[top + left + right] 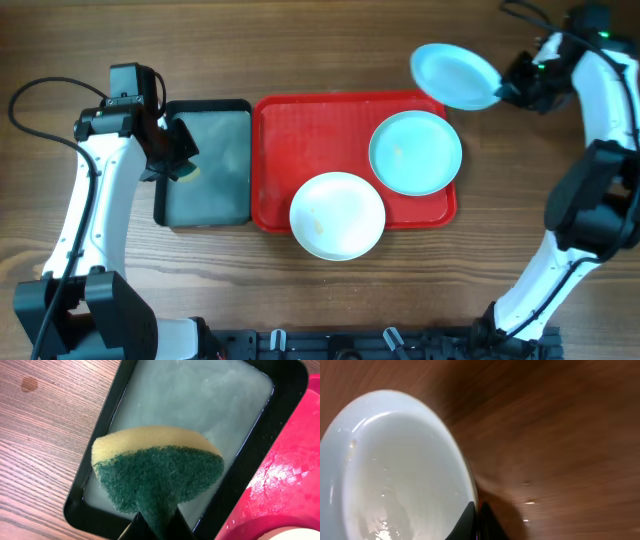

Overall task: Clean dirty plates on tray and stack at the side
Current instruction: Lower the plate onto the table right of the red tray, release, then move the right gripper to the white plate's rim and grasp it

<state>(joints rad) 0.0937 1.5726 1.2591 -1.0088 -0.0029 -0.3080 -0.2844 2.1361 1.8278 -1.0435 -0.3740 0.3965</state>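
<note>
My right gripper will next move down and back, setting the plate onto the bare wood beside the red tray.
The red tray [290, 150] holds one pale aqua plate [415, 152] at its right and the white plate [337, 215] at its front edge. My right gripper [502, 92] is shut on the rim of the second pale aqua plate [455, 75], held above the wood beyond the tray's back right corner. In the right wrist view the plate [395, 470] looks wet, with the fingers [477, 522] pinching its rim. My left gripper [180, 150] is shut on a yellow and green sponge [157, 475] above the black tray.
The black tray [205, 205] with cloudy water [200, 405] sits just left of the red tray [285, 480]. Bare wooden table lies all around. Both arm bases stand at the front edge.
</note>
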